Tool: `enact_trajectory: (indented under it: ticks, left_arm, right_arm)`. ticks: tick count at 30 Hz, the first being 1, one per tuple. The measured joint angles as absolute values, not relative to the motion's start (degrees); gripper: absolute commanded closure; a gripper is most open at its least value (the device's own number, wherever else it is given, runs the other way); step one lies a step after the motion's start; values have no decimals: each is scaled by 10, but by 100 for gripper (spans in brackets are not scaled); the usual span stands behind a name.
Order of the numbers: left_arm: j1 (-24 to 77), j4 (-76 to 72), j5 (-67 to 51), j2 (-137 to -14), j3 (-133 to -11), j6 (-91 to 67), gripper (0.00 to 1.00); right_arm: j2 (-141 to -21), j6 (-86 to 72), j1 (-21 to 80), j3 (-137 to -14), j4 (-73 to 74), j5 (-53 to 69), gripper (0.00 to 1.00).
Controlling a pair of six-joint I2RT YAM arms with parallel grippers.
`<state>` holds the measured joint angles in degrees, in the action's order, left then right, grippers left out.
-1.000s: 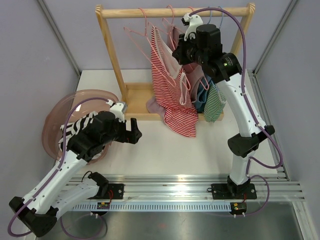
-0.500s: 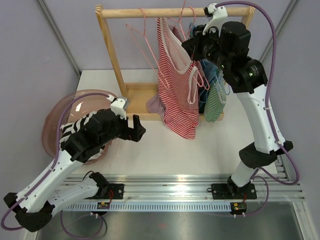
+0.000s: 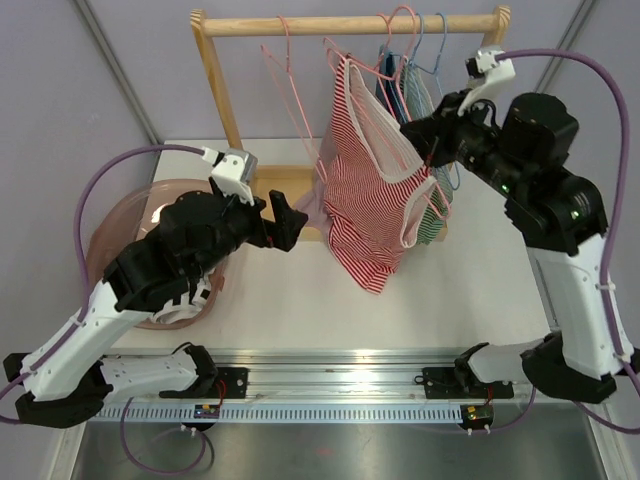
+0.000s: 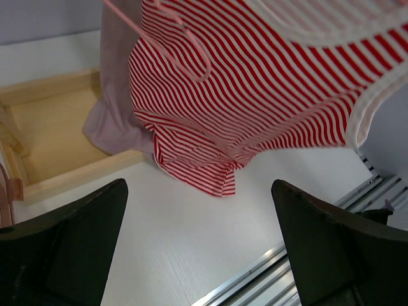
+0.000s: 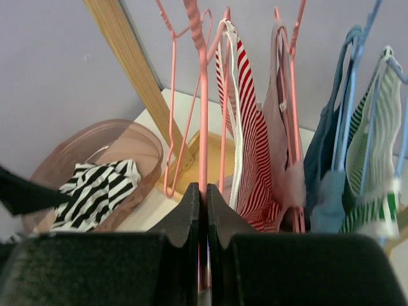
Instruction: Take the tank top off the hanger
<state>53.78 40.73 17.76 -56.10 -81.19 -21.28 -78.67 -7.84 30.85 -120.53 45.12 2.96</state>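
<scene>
My left gripper rises next, then moves onto the tank top's shoulder strap opposite my right gripper.
A red-and-white striped tank top [image 3: 370, 200] hangs on a pink wire hanger [image 5: 203, 127] at the wooden rack. My right gripper [image 3: 432, 150] is shut on the hanger's wire, with both fingers pressed flat on it in the right wrist view [image 5: 203, 197]. It holds the hanger tilted out in front of the rack. My left gripper [image 3: 285, 222] is open and empty, just left of the top's lower half. In the left wrist view the top [image 4: 255, 83] hangs above and beyond the gripper [image 4: 201, 248], apart from it.
The wooden rack [image 3: 345, 24] also holds an empty pink hanger [image 3: 285, 90], a mauve garment [image 4: 118, 108], a blue garment and a green-striped one [image 3: 432, 215]. A pink basin [image 3: 110, 260] at the left holds a black-and-white striped garment [image 5: 95, 188]. A metal rail [image 3: 350, 365] runs along the near edge.
My right arm swung right and outward, drawing the hanger and tank top forward from the rack. My left arm rose and moved right, closer to the tank top.
</scene>
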Motion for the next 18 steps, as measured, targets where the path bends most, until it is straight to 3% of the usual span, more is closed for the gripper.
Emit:
enact_trajectory:
  ticks: [12,18]
  left_arm:
    - [552,362,162,-711,-1062,-148,1]
    - [583,308,117,-730,-1074,-95,2]
  right_arm:
    - [-571,-124,309,-1118,525,94,100]
    - [-543,-139,309,-1123,561,131,100]
